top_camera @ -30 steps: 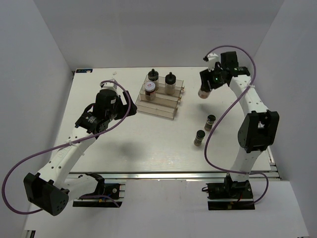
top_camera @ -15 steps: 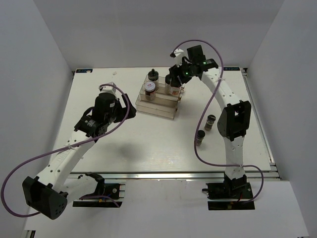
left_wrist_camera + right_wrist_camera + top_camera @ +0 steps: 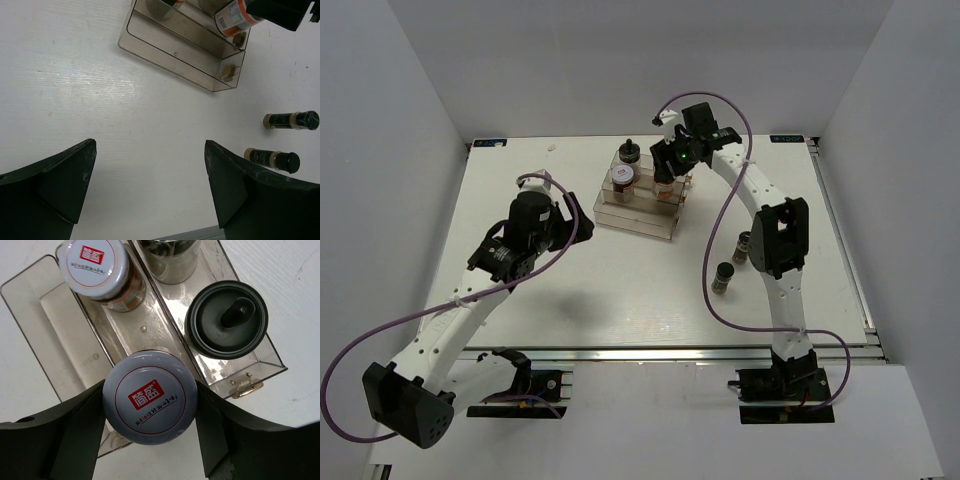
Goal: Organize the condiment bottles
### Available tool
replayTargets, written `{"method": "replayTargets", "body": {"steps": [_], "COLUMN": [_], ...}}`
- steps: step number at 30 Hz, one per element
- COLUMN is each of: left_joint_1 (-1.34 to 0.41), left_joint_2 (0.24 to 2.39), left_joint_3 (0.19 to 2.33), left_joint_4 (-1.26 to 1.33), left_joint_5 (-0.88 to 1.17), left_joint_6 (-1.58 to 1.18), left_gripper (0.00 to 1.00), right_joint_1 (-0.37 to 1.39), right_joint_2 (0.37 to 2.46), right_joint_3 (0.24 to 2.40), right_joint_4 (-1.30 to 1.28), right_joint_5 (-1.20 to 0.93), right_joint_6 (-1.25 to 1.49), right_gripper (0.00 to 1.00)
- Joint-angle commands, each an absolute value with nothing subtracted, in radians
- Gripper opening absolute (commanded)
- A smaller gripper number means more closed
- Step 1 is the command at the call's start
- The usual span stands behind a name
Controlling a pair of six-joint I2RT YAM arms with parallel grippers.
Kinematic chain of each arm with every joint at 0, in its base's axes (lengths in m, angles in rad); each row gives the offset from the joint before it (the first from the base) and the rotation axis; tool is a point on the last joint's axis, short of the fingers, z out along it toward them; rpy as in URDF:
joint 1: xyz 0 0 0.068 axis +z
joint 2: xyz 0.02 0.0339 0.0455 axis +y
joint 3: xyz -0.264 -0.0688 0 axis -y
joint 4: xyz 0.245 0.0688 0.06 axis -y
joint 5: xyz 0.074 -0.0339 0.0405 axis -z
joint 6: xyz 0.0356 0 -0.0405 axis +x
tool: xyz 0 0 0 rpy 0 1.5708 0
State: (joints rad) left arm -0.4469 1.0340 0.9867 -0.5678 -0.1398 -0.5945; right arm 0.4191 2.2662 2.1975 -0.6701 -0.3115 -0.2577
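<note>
The left gripper moves to the right in the top view and lowers onto the nearer shaker's black cap (image 3: 724,270) next, since that shaker stands off the rack (image 3: 638,212).
My right gripper (image 3: 667,163) is shut on a squat dark jar with a white red-labelled lid (image 3: 149,410) and holds it over the right part of the middle step of the clear rack (image 3: 638,212). The second such jar (image 3: 623,178) stands on that step's left part and shows in the right wrist view (image 3: 96,266). A black-capped bottle (image 3: 227,319) stands on the higher step beside the held jar. Another black-capped bottle (image 3: 629,152) stands at the rack's back left. Two slim dark shakers (image 3: 744,246) (image 3: 722,277) sit on the table to the right. My left gripper (image 3: 525,222) is open and empty over the bare table left of the rack.
The rack (image 3: 180,55) has brass fittings (image 3: 229,73) on its right end. In the left wrist view the two shakers (image 3: 291,120) (image 3: 272,159) lie right of the open fingers (image 3: 224,175). The table's near edge (image 3: 660,349) runs in front of the arms.
My right gripper has carried the jar leftward from just right of the rack to over the rack. My left arm has shifted only slightly.
</note>
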Motion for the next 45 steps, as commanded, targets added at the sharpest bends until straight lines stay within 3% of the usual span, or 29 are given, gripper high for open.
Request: {"method": "replayTargets", "body": {"steps": [1, 10, 12, 14, 15, 18, 28, 34, 38, 40, 41, 44, 45], "left_joint_1": [-0.445, -0.445, -0.446, -0.446, -0.446, -0.452, -0.548, -0.636, -0.695, -0.716, -0.736, -0.779, -0.796], "left_joint_2": [1.006, 1.017, 1.022, 1.028, 1.038, 1.054, 1.129, 1.187, 1.241, 1.288, 1.311, 1.423, 1.452], "left_joint_3": [0.970, 0.969, 0.971, 0.974, 0.985, 1.005, 1.065, 1.075, 1.092, 1.100, 1.124, 1.182, 1.228], "left_joint_4": [-0.557, -0.500, -0.477, -0.453, -0.449, -0.440, -0.368, -0.269, -0.197, -0.158, -0.156, -0.186, -0.210], "left_joint_5": [-0.137, -0.048, -0.011, 0.052, 0.066, 0.113, 0.164, 0.210, 0.264, 0.282, 0.288, 0.302, 0.295], "left_joint_6": [-0.611, -0.583, -0.565, -0.555, -0.548, -0.532, -0.476, -0.417, -0.371, -0.367, -0.367, -0.356, -0.351], "left_gripper": [0.98, 0.98, 0.98, 0.98, 0.98, 0.98, 0.98, 0.97, 0.93, 0.90, 0.84, 0.74, 0.73], "right_joint_1": [0.414, 0.420, 0.423, 0.423, 0.423, 0.422, 0.423, 0.410, 0.316, 0.263, 0.208, 0.090, 0.063], "right_joint_2": [2.260, 2.286, 2.280, 2.279, 2.286, 2.290, 2.255, 2.171, 2.004, 1.955, 1.913, 1.821, 1.798], "right_joint_3": [2.256, 2.208, 2.181, 2.157, 2.154, 2.143, 2.126, 2.157, 2.114, 2.076, 2.038, 1.904, 1.869], "right_joint_4": [-0.571, -0.554, -0.542, -0.538, -0.543, -0.548, -0.578, -0.655, -0.727, -0.755, -0.765, -0.782, -0.785], "right_joint_5": [-0.313, -0.302, -0.307, -0.307, -0.307, -0.310, -0.344, -0.383, -0.626, -0.711, -0.769, -0.857, -0.868], "right_joint_6": [-0.242, -0.271, -0.279, -0.282, -0.282, -0.288, -0.324, -0.305, -0.367, -0.370, -0.368, -0.373, -0.382], "right_gripper": [0.00, 0.00, 0.07, 0.23, 0.36, 0.53, 0.89, 0.89, 0.88, 0.79, 0.75, 0.44, 0.20]}}
